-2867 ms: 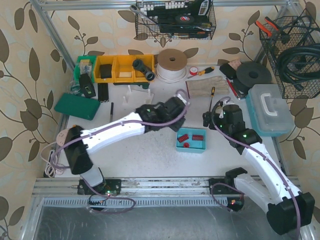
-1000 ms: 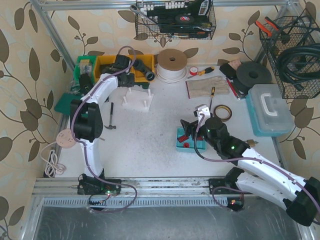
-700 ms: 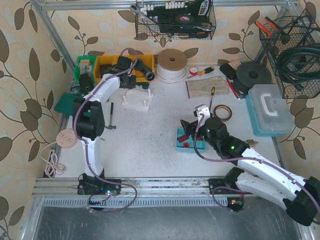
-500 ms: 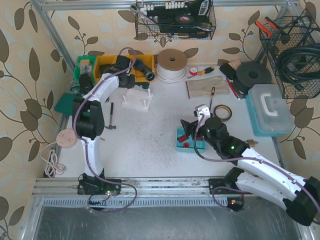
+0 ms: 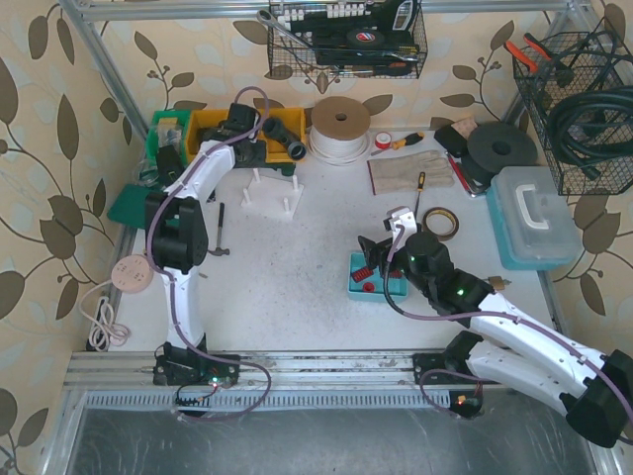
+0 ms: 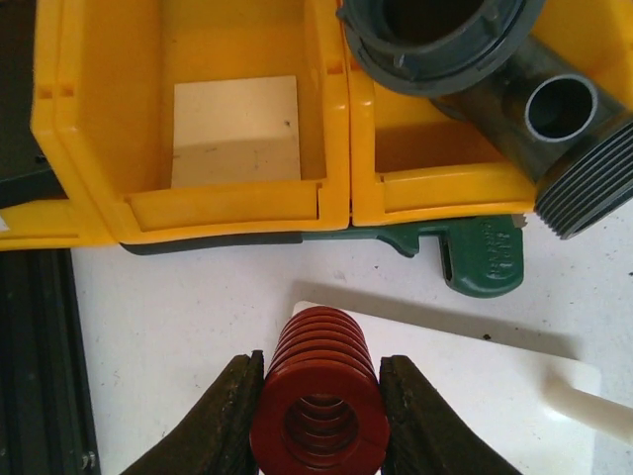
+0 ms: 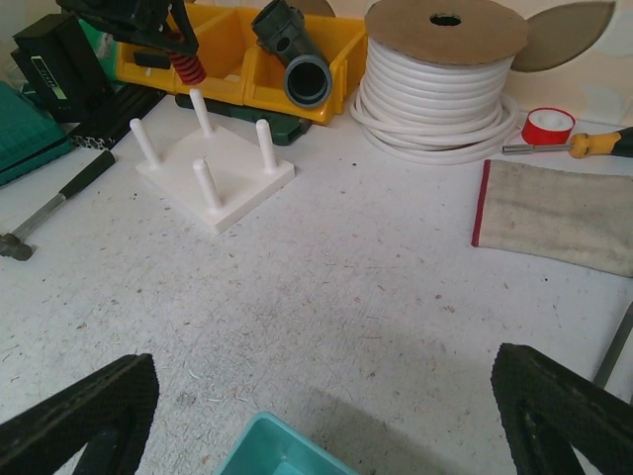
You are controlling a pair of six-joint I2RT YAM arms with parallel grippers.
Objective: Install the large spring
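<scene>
The left gripper lowers next and releases the large red spring around the peg nearest the yellow bins. Its open coil hangs above that bare peg.
The large spring is a red coil, held end-on between the dark fingers of my left gripper, which is shut on it. The spring hangs over the back-left corner of the white peg board, in front of the yellow bins. From the right wrist view the spring sits just above the rear-left peg of the peg board. From above, my left gripper is at the board. My right gripper stands open and empty, above the teal tray.
Yellow bins with a grey pipe fitting stand behind the board, with a green clamp under them. A white cable spool, red tape, a cloth and a hammer lie around.
Since the oldest frame my left arm has swung from mid-table to the peg board at the back left, and my right arm has moved over the teal tray. In the last second only slight shifts.
</scene>
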